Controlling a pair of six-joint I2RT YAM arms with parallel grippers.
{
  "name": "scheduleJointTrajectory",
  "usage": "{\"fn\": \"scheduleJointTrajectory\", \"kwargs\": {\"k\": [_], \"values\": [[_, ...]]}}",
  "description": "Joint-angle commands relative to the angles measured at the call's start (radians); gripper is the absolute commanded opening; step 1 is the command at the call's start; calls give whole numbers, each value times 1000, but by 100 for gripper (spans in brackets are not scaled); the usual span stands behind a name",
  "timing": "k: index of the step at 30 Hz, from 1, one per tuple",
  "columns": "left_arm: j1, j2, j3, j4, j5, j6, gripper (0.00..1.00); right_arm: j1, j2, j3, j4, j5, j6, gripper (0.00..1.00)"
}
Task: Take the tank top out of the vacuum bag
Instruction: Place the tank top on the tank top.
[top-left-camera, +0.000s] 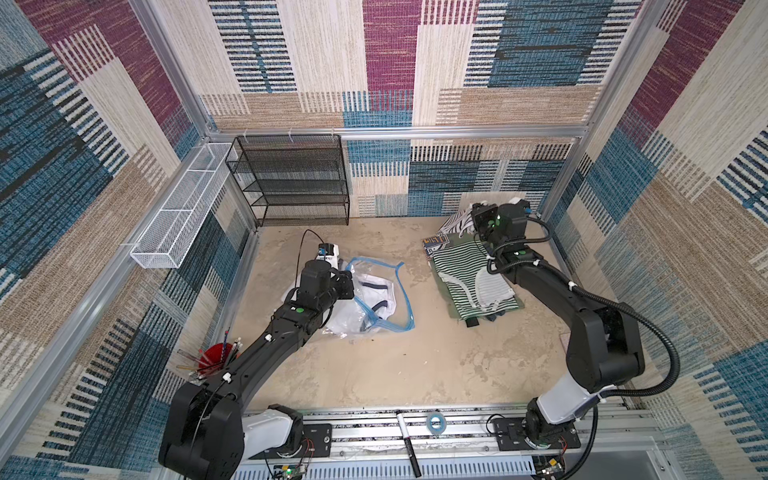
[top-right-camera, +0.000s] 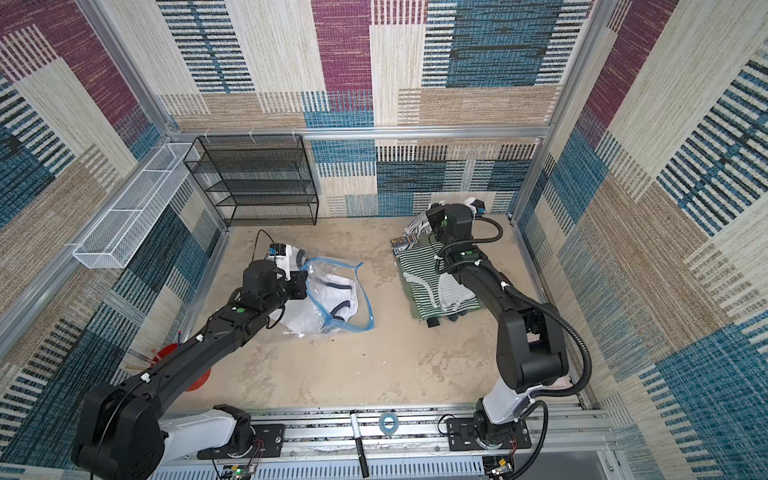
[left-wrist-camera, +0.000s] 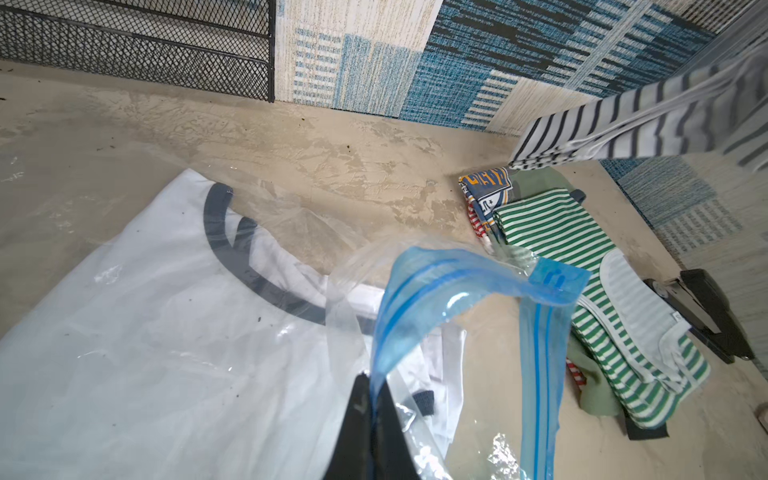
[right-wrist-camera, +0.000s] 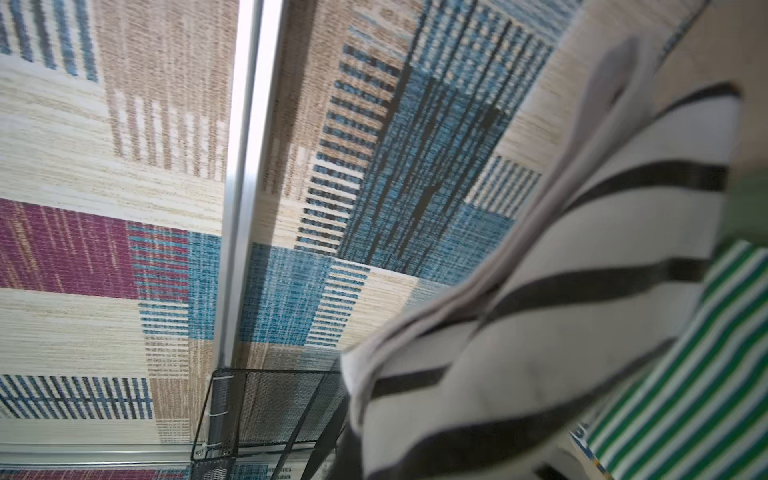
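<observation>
I should next pull the hanging tank top back with my right gripper, lower it and let it go, because the near end of the green-striped pile is below and back from the gripper.
The clear vacuum bag (top-left-camera: 384, 299) (top-right-camera: 345, 305) lies crumpled left of the floor's middle, its blue zip strip (left-wrist-camera: 453, 282) lifted in a loop. My left gripper (top-left-camera: 350, 288) (left-wrist-camera: 374, 401) is shut on that blue strip edge. Inside the bag lies a white garment with dark trim (left-wrist-camera: 145, 332) (top-left-camera: 376, 291). At the back right, my right gripper (top-left-camera: 473, 220) (top-right-camera: 432, 222) is shut on a white tank top with dark stripes (right-wrist-camera: 561, 291) (left-wrist-camera: 623, 124), which hangs above the clothes pile. The cloth hides the right jaws.
A pile of folded clothes, green-striped on top (top-left-camera: 469, 278), lies at the back right. A black mesh shelf (top-left-camera: 291, 178) and a white wire basket (top-left-camera: 183, 208) line the back-left walls. A red cup with pens (top-left-camera: 214, 357) stands at the left. A marker (top-left-camera: 405, 440) and a tape roll (top-left-camera: 434, 422) rest on the front rail.
</observation>
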Motion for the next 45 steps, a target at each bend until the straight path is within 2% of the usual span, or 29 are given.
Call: {"fn": "scheduleJointTrajectory", "kwargs": {"k": [1, 6, 17, 25, 31, 33, 35, 38, 41, 43, 45], "values": [[1, -6, -16, 51, 31, 2, 0, 16, -49, -190, 30, -2, 151, 0], [0, -26, -22, 53, 47, -3, 0, 60, -103, -384, -4, 15, 212, 0], [1, -62, -46, 56, 51, -17, 0, 61, -191, -414, -70, 50, 184, 0], [1, -68, -46, 73, 63, -33, 0, 61, -280, -441, -87, -8, 234, 0], [1, -73, -65, 93, 92, -65, 0, 59, -351, -546, -84, -13, 281, 0], [1, -76, -72, 107, 104, -76, 0, 53, -368, -591, -60, -4, 255, 0], [1, -74, -74, 107, 116, -85, 0, 27, -371, -624, -43, -41, 213, 6], [1, -64, -50, 58, 113, -82, 0, -16, -343, -611, -46, -155, 106, 26], [0, -43, -11, -8, 109, -69, 0, -16, -334, -588, -139, -174, 18, 59], [1, -39, -2, -25, 106, -67, 0, -17, -363, -616, -178, -156, 2, 75], [0, -44, -6, -17, 106, -66, 0, -17, -412, -649, -210, -133, -10, 79]]}}
